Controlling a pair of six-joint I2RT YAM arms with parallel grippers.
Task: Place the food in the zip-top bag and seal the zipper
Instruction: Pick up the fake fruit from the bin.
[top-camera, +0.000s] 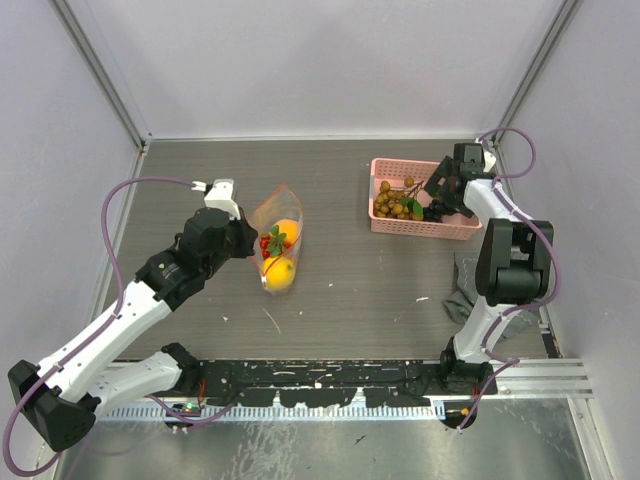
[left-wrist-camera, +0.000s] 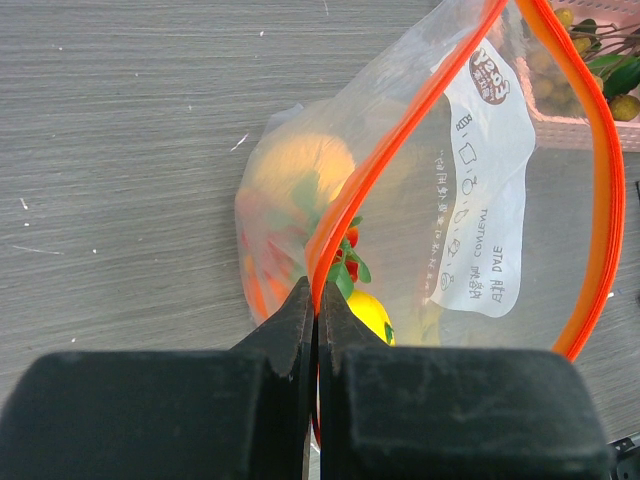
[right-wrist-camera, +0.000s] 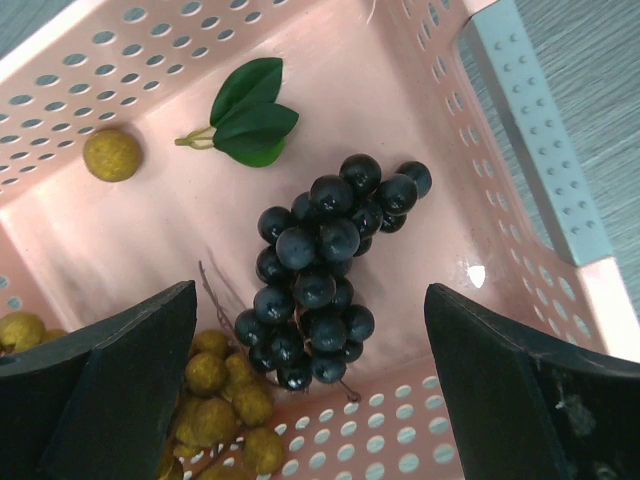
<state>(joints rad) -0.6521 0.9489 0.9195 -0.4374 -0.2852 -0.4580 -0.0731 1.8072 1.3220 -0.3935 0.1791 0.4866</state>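
Note:
I need to lower my right gripper's open fingers around the middle of the dark grapes (top-camera: 438, 210) (right-wrist-camera: 325, 270) and close them there, clear of the brown balls, because that spot is below the gripper.
The zip-top bag (top-camera: 281, 237) stands open on the table left of centre, holding an orange fruit (top-camera: 287, 231) and a yellow fruit (top-camera: 279, 272). My left gripper (top-camera: 247, 240) is shut on the bag's left rim; in the left wrist view it (left-wrist-camera: 318, 300) pinches the red-orange zipper (left-wrist-camera: 400, 130), and the yellow fruit (left-wrist-camera: 371, 315) lies inside. My right gripper (top-camera: 446, 190) hangs open over the pink basket (top-camera: 382, 215). In the right wrist view it (right-wrist-camera: 310, 295) is open above dark grapes (right-wrist-camera: 325, 270), with the bunch of brown balls (right-wrist-camera: 222, 400) by its left finger.
The basket (right-wrist-camera: 560, 190) also holds a loose brown ball (right-wrist-camera: 112, 155) and a green leaf (right-wrist-camera: 250, 115). A grey cloth (top-camera: 465, 285) lies by the right arm's base. A red and green piece (top-camera: 270, 242) sits in the bag. Walls enclose the table.

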